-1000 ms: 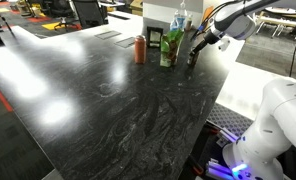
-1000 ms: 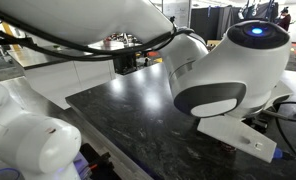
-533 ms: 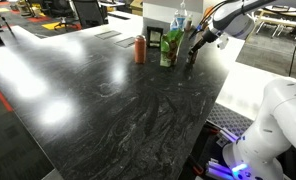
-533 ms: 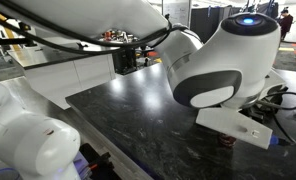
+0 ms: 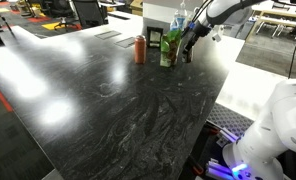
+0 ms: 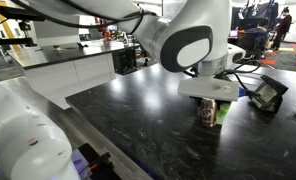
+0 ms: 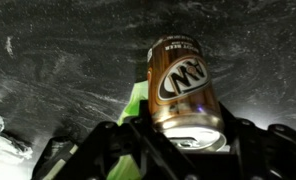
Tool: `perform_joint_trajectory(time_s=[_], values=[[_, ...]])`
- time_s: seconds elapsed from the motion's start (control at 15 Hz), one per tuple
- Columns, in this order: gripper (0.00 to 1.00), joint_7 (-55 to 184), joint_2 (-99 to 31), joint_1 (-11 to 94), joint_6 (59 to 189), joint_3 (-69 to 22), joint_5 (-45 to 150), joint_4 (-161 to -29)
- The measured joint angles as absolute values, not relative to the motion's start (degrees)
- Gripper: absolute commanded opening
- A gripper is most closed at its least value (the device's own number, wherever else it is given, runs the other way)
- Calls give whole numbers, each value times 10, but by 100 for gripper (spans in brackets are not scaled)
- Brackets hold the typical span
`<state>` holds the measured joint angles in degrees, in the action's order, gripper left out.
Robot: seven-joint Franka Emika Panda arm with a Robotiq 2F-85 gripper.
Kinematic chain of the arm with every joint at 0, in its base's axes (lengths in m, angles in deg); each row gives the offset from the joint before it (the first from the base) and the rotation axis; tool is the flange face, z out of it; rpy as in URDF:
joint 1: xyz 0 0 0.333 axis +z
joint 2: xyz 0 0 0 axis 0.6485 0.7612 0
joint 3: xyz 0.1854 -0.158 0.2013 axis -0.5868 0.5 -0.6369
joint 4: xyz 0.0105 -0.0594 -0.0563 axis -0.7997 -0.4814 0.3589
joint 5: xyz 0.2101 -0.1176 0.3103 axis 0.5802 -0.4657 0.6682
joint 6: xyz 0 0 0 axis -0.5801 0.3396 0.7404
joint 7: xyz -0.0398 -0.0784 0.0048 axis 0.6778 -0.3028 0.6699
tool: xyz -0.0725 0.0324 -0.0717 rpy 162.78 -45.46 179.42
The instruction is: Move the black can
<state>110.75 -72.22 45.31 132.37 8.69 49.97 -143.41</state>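
Observation:
The robot will carry the black can past the green packet with its gripper, stand it on the tabletop beside the orange-red can and let go, because that tabletop is bare.
The black can is a dark brown A&W drink can with a pale metal top. In the wrist view it sits between my gripper's two fingers, which close on its upper part. In both exterior views the gripper is on the can, which is upright at the table's far edge. I cannot tell whether the can is touching the table or just above it. The green packet stands right beside the can.
An orange-red can stands to the left of the green packet, and a clear bottle stands behind it. The dark marbled table ends close to the can. A tablet-like device lies near the can. Office chairs stand in the background.
The arm has swung over, and the gripper with the can has shifted a little toward the green packet. The can, earlier partly hidden behind the wrist in an exterior view, now shows more clearly.

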Motion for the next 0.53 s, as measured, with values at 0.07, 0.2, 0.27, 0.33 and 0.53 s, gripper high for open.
perform_joint_trajectory(time_s=[0.07, 0.2, 0.27, 0.33, 0.53], values=[[37, 1108, -725, 445, 1323, 63, 500, -1434], [37, 1116, -728, 442, 1325, 28, 506, -1433], [37, 1124, -727, 443, 1327, 15, 514, -1433], [37, 1139, -726, 445, 1328, 3, 527, -1432], [37, 1202, -719, 462, 1329, -14, 581, -1426]])
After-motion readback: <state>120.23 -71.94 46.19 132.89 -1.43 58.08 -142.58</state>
